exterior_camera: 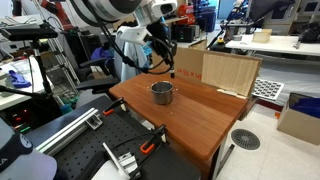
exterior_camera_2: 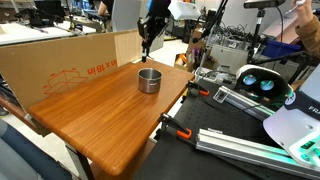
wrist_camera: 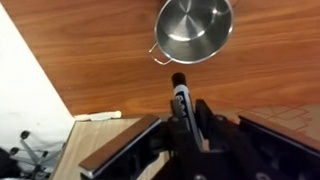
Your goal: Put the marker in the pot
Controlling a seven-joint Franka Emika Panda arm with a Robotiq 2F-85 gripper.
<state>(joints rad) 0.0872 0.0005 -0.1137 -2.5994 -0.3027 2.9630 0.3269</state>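
Note:
The robot's gripper needs to move across and then lower the marker into the open top of the pot.
The pot [exterior_camera: 161, 93] is a small round silver metal pot that stands on the wooden table; it also shows in an exterior view [exterior_camera_2: 149, 80] and at the top of the wrist view [wrist_camera: 193, 28]. My gripper [wrist_camera: 182, 112] is shut on the marker [wrist_camera: 179, 96], a thin black pen that sticks out between the fingers and points toward the pot. In both exterior views the gripper [exterior_camera: 170, 66] [exterior_camera_2: 146, 42] hangs above the table, behind and above the pot. The marker's tip is short of the pot's rim in the wrist view.
A cardboard sheet [exterior_camera: 229, 71] stands along the table's back edge; it is the long wall in an exterior view [exterior_camera_2: 60, 62]. Orange-handled clamps [exterior_camera: 147, 147] [exterior_camera_2: 178, 130] sit at the table's front edge. Lab benches and equipment surround the table [exterior_camera: 200, 115].

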